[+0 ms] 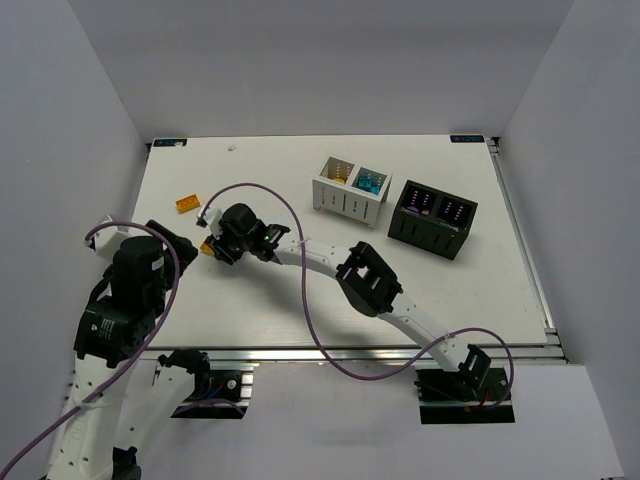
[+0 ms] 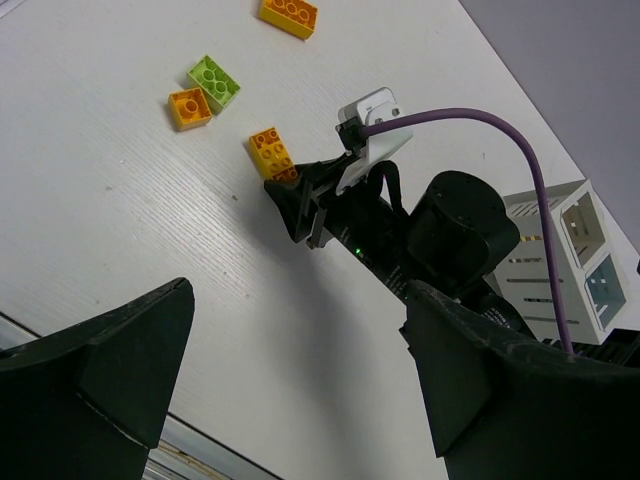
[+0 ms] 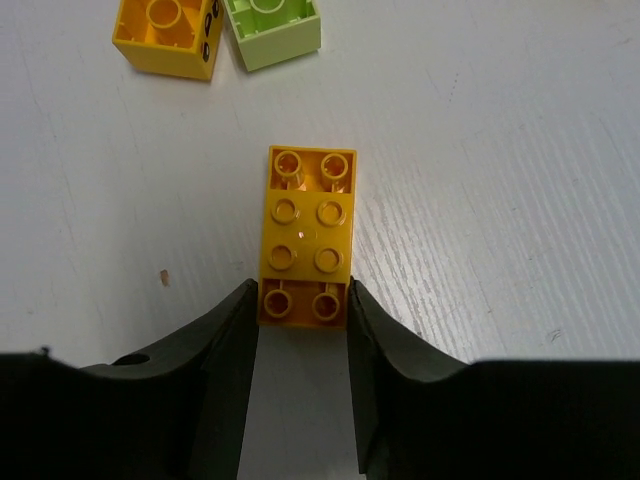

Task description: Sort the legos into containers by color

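My right gripper will lift over the white container's orange pieces, outward and to its right in the top view, and release the matching orange brick.
My right gripper (image 3: 303, 305) is low over the table with its two fingers pressed on the sides of an orange two-by-four brick's (image 3: 307, 235) near end. In the top view this gripper (image 1: 216, 248) and brick (image 1: 207, 247) are at the table's left. In the left wrist view the brick (image 2: 270, 153) lies at the right gripper's tip. A small orange brick (image 3: 165, 35) and a lime brick (image 3: 272, 30) lie just beyond it. My left gripper (image 2: 300, 330) is open and empty above the near-left table.
Another orange brick (image 1: 186, 203) lies at the far left. The white container (image 1: 350, 188) holds orange and cyan pieces; the black container (image 1: 432, 218) to its right shows purple pieces. The right arm's purple cable (image 1: 300, 300) loops over the table's middle.
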Controlling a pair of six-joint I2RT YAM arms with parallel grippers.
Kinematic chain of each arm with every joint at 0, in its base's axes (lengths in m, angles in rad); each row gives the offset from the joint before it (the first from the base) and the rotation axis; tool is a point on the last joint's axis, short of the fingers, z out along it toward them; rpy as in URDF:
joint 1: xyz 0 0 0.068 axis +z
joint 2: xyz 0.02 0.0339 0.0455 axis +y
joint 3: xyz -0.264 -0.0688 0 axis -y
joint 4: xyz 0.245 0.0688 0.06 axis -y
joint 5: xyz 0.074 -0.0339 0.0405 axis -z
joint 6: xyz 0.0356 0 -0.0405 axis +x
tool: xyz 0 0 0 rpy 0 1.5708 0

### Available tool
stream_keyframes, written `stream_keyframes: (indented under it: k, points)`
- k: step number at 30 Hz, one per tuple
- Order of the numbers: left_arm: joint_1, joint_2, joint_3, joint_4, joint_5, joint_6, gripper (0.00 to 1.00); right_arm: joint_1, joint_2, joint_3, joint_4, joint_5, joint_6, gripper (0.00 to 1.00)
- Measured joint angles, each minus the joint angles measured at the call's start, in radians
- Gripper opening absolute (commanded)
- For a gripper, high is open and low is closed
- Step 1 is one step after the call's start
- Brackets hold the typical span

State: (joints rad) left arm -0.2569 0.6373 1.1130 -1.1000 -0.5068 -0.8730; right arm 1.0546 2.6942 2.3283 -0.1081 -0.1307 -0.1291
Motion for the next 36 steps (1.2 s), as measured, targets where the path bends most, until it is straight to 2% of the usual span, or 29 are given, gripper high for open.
stream_keyframes:
  k: [4,9,17,24,30,33,36]
  points:
    - [0.0,-0.005,0.0,0.0,-0.002,-0.011,0.96,0.0,0.0,-0.002,0.001,-0.014,0.0,0.14]
    - [0.0,-0.029,-0.03,0.011,-0.001,-0.031,0.95,-0.006,-0.04,-0.098,0.075,-0.066,-0.019,0.0]
    - [0.0,-0.078,-0.156,0.051,0.01,-0.062,0.95,-0.077,-0.322,-0.415,0.089,-0.24,-0.005,0.0]
    - [0.0,-0.084,-0.29,0.149,0.043,-0.067,0.95,-0.273,-0.7,-0.629,0.105,-0.431,-0.019,0.0]
    - [0.0,-0.017,-0.348,0.269,0.084,-0.064,0.95,-0.454,-0.876,-0.641,0.012,-0.473,-0.149,0.0]
    - [0.0,0.027,-0.355,0.318,0.106,-0.054,0.95,-0.528,-0.866,-0.605,-0.08,-0.43,-0.275,0.0]
    - [0.0,0.061,-0.355,0.358,0.121,-0.04,0.95,-0.581,-0.785,-0.509,-0.183,-0.364,-0.383,0.0]
